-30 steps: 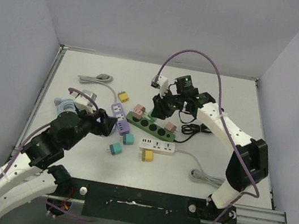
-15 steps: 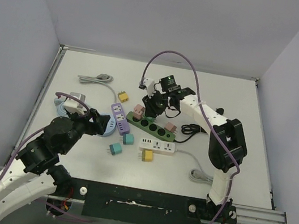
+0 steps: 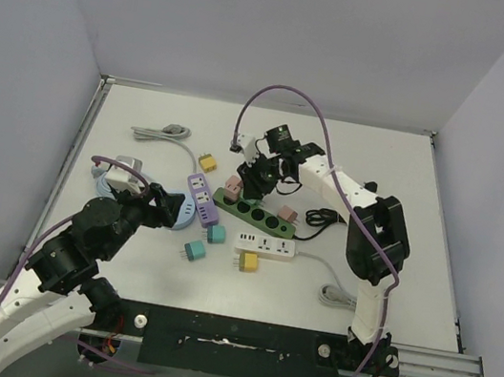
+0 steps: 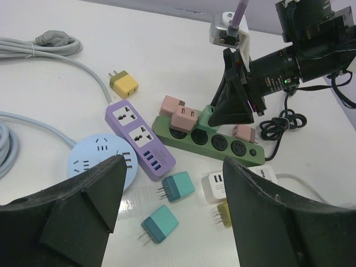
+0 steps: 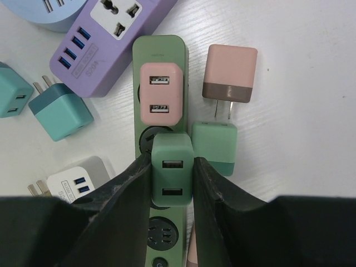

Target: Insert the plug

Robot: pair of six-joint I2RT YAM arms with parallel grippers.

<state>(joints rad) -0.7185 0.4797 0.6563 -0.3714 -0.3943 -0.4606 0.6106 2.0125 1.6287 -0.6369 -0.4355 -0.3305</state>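
I will next move my right gripper toward the seated pink plug, press down and release the green plug, as the second socket (image 3: 244, 208) (image 5: 153, 138) below is still open beside it.
The green power strip (image 3: 255, 210) lies mid-table and shows in the left wrist view (image 4: 210, 139) and the right wrist view (image 5: 161, 53). My right gripper (image 5: 172, 173) is shut on a green plug (image 5: 172, 169), held upright over the strip's second socket, just right of a pink plug (image 5: 161, 93) seated in the first socket. In the top view the right gripper (image 3: 250, 186) hangs over the strip's left end. A second green plug (image 5: 214, 146) and a loose pink plug (image 5: 230, 74) lie beside the strip. My left gripper (image 4: 169, 217) is open and empty, above the teal plugs.
A purple strip (image 3: 199, 197) and a round blue strip (image 4: 100, 161) lie left of the green strip. A white strip (image 3: 265, 245), two teal plugs (image 3: 216, 234), yellow plugs (image 3: 248, 262), grey cables (image 3: 160, 132) and a black cord (image 3: 322, 218) lie around.
My right gripper has swung left with the green plug and settled over the green strip's left end. My left arm has drawn back slightly to the left.
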